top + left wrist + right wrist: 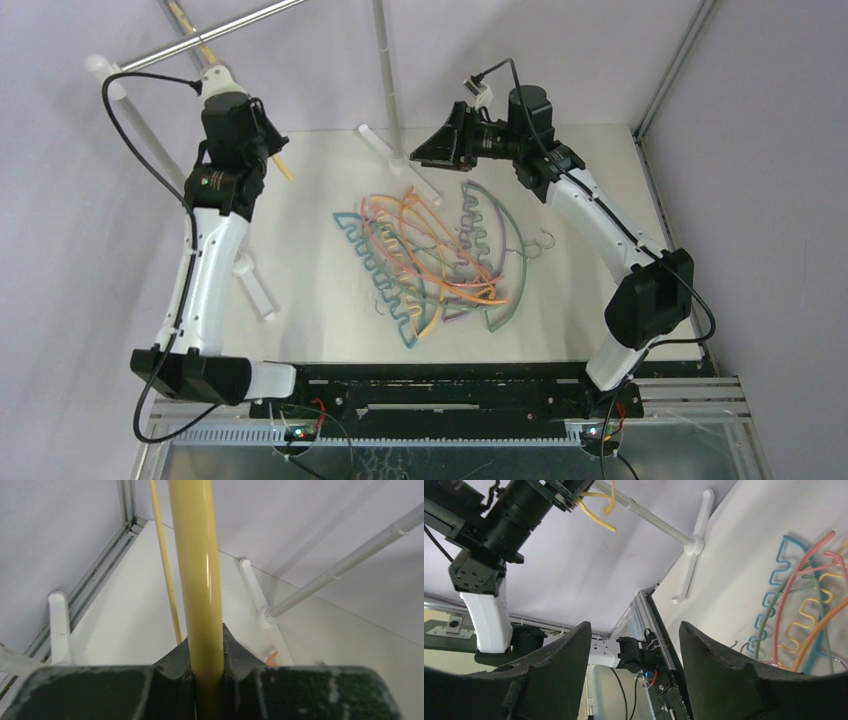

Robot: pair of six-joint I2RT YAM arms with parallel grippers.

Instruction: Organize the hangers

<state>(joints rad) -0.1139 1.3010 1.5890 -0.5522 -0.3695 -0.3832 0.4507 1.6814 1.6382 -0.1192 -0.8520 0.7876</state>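
The bare part of the silver bar is outward of my left gripper and to its right in the top view. I need to carry the yellow hanger there and let go of it.
My left gripper (213,76) is raised at the far left, just under the silver rail (215,32), and is shut on a yellow hanger (281,166). In the left wrist view the hanger's thick yellow bar (197,555) runs straight up out of the closed jaws of the left gripper (207,645). The other hangers lie in a tangled pile (430,255) mid-table: blue, pink, orange, yellow, purple, green. My right gripper (420,152) is open and empty, hovering over the pile's far edge. Its wrist view looks left between the spread fingers (634,630) and shows part of the pile (804,600).
A white post (385,60) stands behind the pile, its foot (400,160) near my right gripper. The left post's foot (255,285) lies on the table by my left arm; it shows in the right wrist view (694,545). Walls close in on both sides.
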